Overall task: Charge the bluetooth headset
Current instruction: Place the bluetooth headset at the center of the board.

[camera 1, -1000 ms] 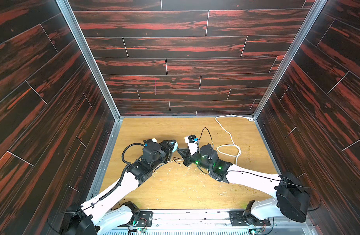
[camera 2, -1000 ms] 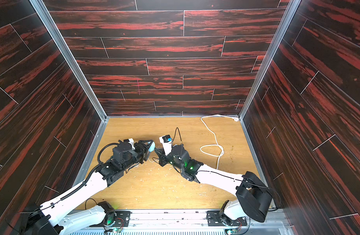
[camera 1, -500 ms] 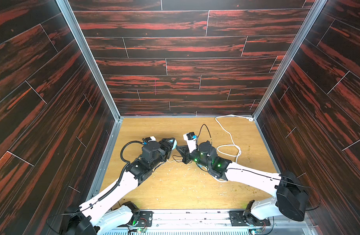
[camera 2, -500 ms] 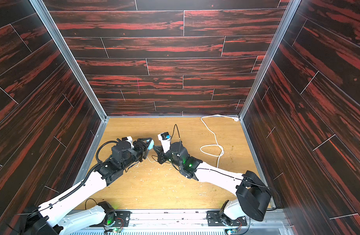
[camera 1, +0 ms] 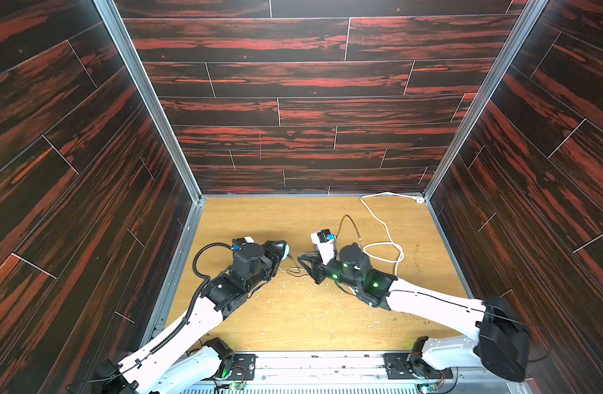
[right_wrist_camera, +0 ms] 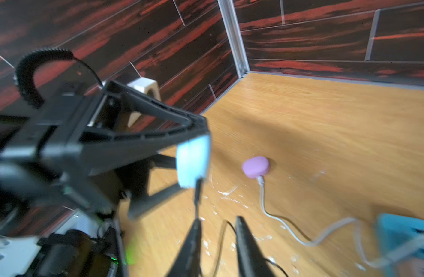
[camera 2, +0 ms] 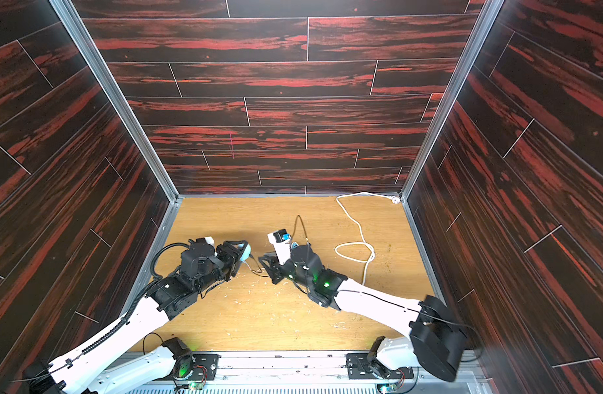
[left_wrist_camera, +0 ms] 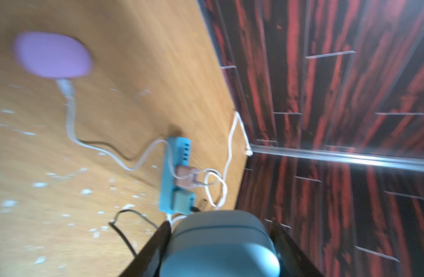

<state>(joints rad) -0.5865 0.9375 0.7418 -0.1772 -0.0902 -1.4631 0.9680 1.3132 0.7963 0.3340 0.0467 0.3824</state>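
Note:
Next, the left gripper draws back and down, tilting its fingers downward, to release the case on the wooden floor, with the black plug (right_wrist_camera: pixel 198 189) in the case's end.
The bluetooth headset is a pale blue-grey earbud case (left_wrist_camera: pixel 220 244), and my left gripper (left_wrist_camera: pixel 220 224) is shut on it, one dark finger on each side. In both top views the case (camera 1: pixel 285 252) (camera 2: pixel 247 253) is held well above the wooden floor. In the right wrist view a black plug (right_wrist_camera: pixel 198 189) sticks into the case's (right_wrist_camera: pixel 194 163) end. From the plug a thin black cable (right_wrist_camera: pixel 220 239) runs loosely between my right gripper's fingers. My right gripper (right_wrist_camera: pixel 218 219) (camera 1: pixel 306 264) is open, a short way from the case.
A lilac case (right_wrist_camera: pixel 256 166) (left_wrist_camera: pixel 52 55) lies on the floor with a white lead running to a blue power strip (left_wrist_camera: pixel 175 172) (right_wrist_camera: pixel 405 237). A white cord (camera 1: pixel 383 225) loops to the back right corner. White flecks dot the floor; dark walls enclose three sides.
My right gripper's jaws have come apart off the black cable, which stays plugged into the case. My left gripper still holds the case but has drawn it a little to the left and front, away from my right gripper.

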